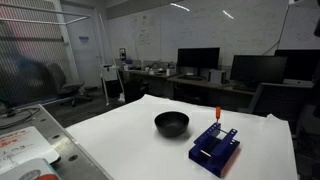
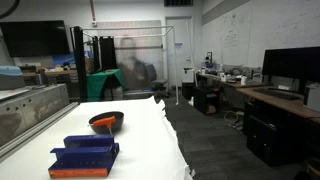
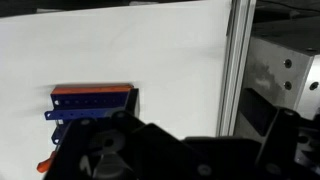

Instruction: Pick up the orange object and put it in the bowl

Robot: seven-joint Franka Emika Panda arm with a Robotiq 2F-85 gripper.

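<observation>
The orange screwdriver's top is clear of the rack [image 1: 215, 147], below my gripper and to its left in the wrist view, so I will move that way, turn and go down.
The orange object [image 1: 218, 114] is a T-handled tool standing upright at the back of the blue rack [image 1: 215, 147] on the white table. The black bowl [image 1: 171, 123] sits just beside the rack. In an exterior view the tool's orange handle shows in front of the bowl [image 2: 106, 122]. The wrist view shows the rack [image 3: 92, 103] with an orange strip along one edge and the tool's orange handle at the lower left. The dark gripper body [image 3: 170, 152] shows there; its fingers are spread wide apart. The gripper is absent from both exterior views.
The white table [image 1: 120, 135] ends at an edge with a metal post [image 3: 238, 60] beside it. A grey side table with red-and-white items [image 1: 25, 150] stands next to it. Desks with monitors [image 1: 255, 68] stand behind.
</observation>
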